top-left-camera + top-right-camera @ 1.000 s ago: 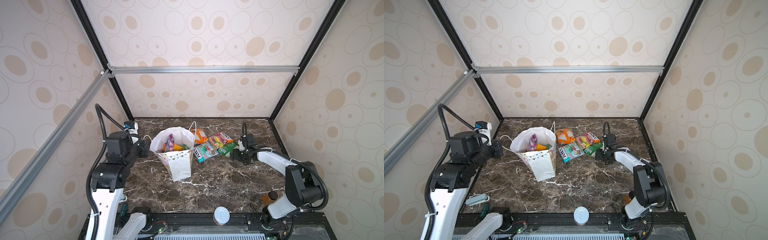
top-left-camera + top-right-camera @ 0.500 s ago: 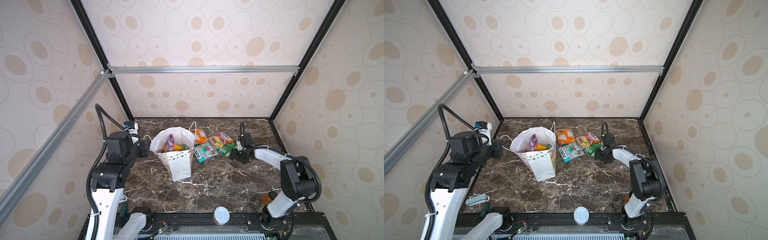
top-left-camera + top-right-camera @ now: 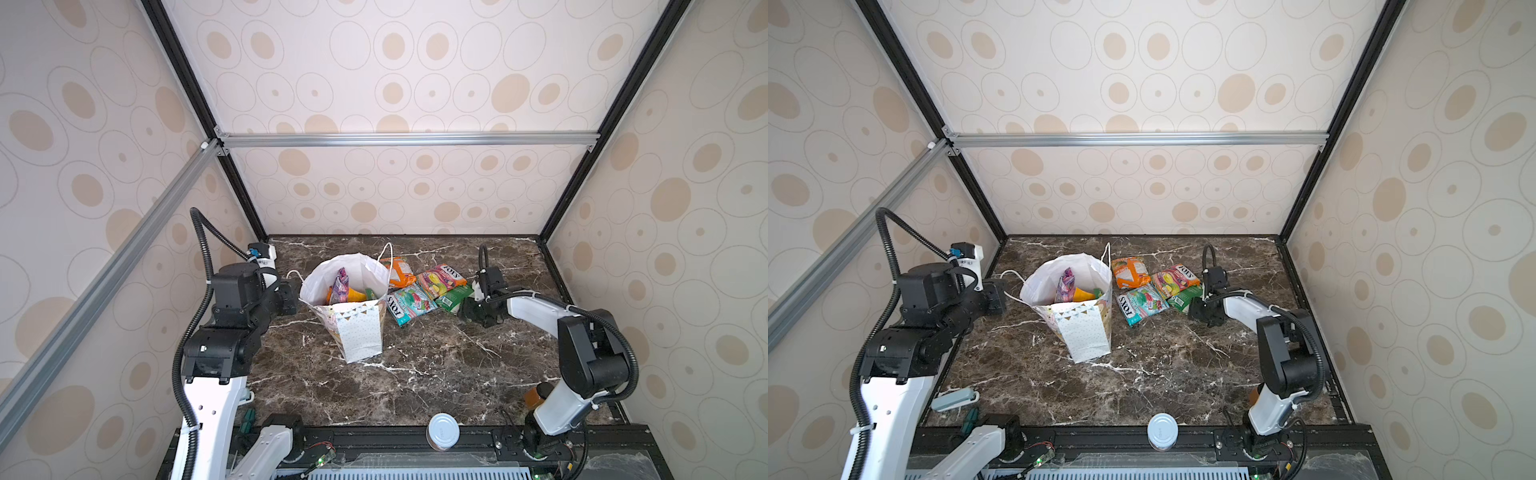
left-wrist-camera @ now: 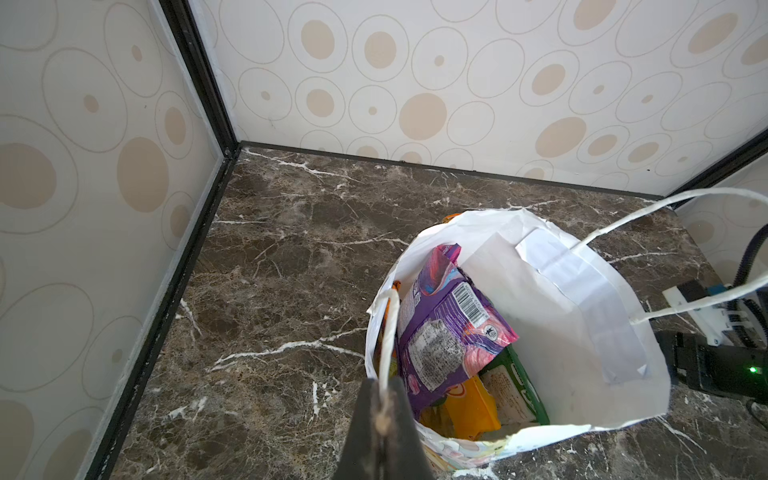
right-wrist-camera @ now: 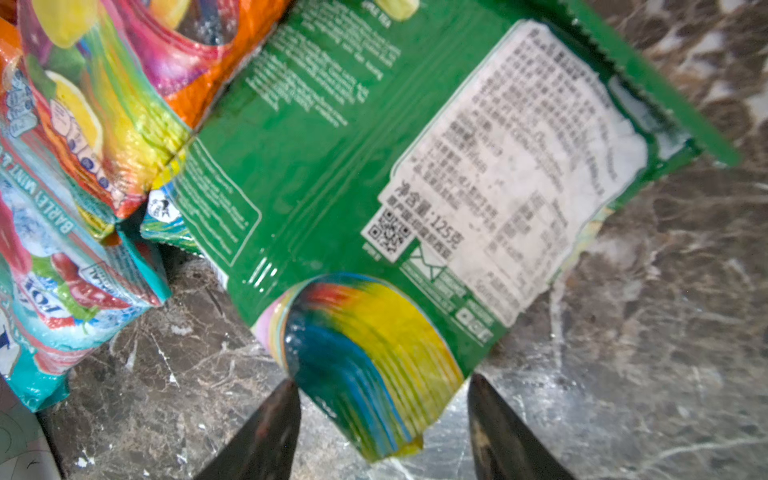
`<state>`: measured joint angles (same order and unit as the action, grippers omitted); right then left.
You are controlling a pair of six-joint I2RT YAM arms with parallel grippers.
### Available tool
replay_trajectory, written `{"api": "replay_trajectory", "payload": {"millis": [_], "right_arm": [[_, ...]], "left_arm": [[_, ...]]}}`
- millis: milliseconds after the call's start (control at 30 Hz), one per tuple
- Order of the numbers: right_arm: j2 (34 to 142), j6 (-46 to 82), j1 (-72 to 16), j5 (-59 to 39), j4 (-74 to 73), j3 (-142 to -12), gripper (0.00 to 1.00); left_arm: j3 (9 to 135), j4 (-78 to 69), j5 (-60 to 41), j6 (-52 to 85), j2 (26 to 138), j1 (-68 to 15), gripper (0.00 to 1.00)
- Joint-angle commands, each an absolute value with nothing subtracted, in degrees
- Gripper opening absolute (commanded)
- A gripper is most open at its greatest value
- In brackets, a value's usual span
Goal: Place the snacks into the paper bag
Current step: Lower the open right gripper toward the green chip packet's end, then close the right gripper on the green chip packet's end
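I need to move my right gripper slightly toward the green packet next and close its fingers on the packet's striped corner, because that corner is between its open fingers.
The white paper bag stands open left of centre. My left gripper is shut on its near cord handle, holding the mouth open. Inside lie a purple packet, an orange-yellow one and a green one. On the table right of the bag lie an orange packet, a pink-yellow FOX'S packet, a teal FOX'S packet and a green packet. My right gripper is open, low at the table, its fingers either side of the green packet's corner.
A silver-lidded can stands at the front edge. An amber bottle sits partly behind the right arm's base. A grey-teal tool lies at the front left. Patterned walls enclose the marble table on three sides.
My right gripper has edged left toward the green packet and its arm has shifted slightly. The left gripper and the bag have not moved.
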<state>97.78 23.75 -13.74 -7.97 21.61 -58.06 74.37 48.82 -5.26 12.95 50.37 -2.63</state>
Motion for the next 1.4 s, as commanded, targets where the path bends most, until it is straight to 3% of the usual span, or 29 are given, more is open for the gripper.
{"api": "replay_trajectory", "payload": {"millis": [0, 267, 567, 700, 1367], "right_arm": [[99.26, 23.91, -13.45, -8.09, 21.53, -59.85, 0.64], [100.92, 23.91, -13.45, -8.26, 21.29, -61.04, 0.50], [101.34, 23.45, -13.45, -8.04, 21.82, -60.88, 0.12], [100.42, 23.75, -13.45, -8.21, 21.71, -60.33, 0.00], [91.04, 23.04, -13.45, -6.69, 26.67, -58.25, 0.00]], "left_arm": [[75.32, 46.54, -4.47, 13.00, 49.62, -2.55, 0.00], [75.76, 47.00, -4.10, 12.57, 49.82, -2.56, 0.00], [76.00, 46.70, -4.56, 12.25, 50.25, -2.55, 0.00], [76.72, 46.94, -4.63, 12.18, 50.62, -2.59, 0.00], [76.73, 47.35, -5.69, 12.01, 49.79, -2.62, 0.00]]}}
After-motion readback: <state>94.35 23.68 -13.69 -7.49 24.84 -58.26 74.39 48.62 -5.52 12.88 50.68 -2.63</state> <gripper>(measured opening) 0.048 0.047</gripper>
